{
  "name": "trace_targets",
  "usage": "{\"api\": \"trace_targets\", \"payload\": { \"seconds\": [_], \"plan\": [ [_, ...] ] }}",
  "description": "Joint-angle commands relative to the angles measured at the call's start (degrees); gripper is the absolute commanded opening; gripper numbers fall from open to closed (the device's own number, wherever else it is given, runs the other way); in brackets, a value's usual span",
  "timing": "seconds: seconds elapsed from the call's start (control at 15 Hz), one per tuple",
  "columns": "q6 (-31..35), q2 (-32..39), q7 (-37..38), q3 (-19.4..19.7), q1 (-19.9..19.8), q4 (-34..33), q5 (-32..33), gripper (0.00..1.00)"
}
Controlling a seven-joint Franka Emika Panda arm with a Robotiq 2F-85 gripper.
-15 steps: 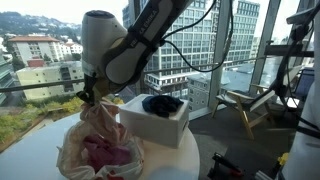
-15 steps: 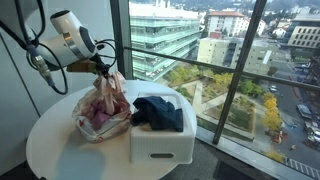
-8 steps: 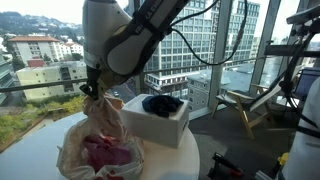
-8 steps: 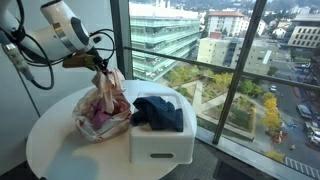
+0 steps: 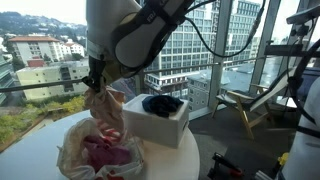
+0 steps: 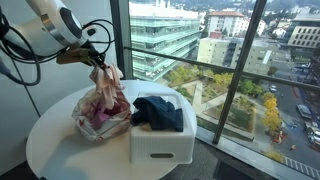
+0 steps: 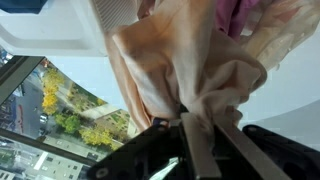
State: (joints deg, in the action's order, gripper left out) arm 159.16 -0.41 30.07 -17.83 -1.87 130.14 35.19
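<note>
The dark pink pile lies below and the cloth already hangs there, so next my gripper needs to bring the cloth's peak down onto the pile to release it.
My gripper (image 5: 96, 84) (image 6: 97, 62) (image 7: 196, 122) is shut on the top of a beige and pink cloth (image 5: 104, 120) (image 6: 103, 95) (image 7: 190, 60). The fabric is pulled up into a peak over the pile that rests on the round white table (image 5: 180, 160) (image 6: 60, 150). In the wrist view the cloth bunches between the two fingers (image 7: 205, 150) and hangs away from them. To the right of the cloth stands a white box (image 5: 160, 122) (image 6: 160, 140) with a dark blue garment (image 5: 162, 104) (image 6: 158, 113) lying in it.
Floor-to-ceiling windows (image 6: 200, 60) run close behind the table, with city buildings outside. A chair (image 5: 245, 105) stands on the floor past the table. The table's edge lies near the box.
The gripper has risen with the cloth in it, stretching the fabric into a taller peak. The box and dark garment have stayed where they were.
</note>
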Motion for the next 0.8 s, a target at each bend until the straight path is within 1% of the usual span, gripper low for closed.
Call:
{"api": "trace_targets", "payload": {
  "seconds": [0.0,0.13,0.27,0.33,0.4,0.47,0.6,0.73],
  "plan": [
    [-1.07,-3.88,-4.33,-0.12,0.47,2.94,-3.71,0.03],
    [-1.78,-2.6,-7.83,-0.22,1.02,2.66,-5.98,0.03],
    [-3.89,-0.13,-12.2,-0.47,1.59,1.38,-9.36,0.03],
    [-4.47,1.76,-13.96,-0.52,1.68,0.22,-9.87,0.03],
    [-4.76,3.24,-15.17,-0.48,1.7,-0.68,-9.7,0.03],
    [-4.68,5.14,-14.68,-0.25,1.51,-2.02,-7.37,0.03],
    [-5.08,8.72,-16.58,-0.31,1.52,-4.16,-8.34,0.03],
    [-4.31,12.05,-17.32,-0.29,1.59,-6.16,-7.77,0.03]
  ]
}}
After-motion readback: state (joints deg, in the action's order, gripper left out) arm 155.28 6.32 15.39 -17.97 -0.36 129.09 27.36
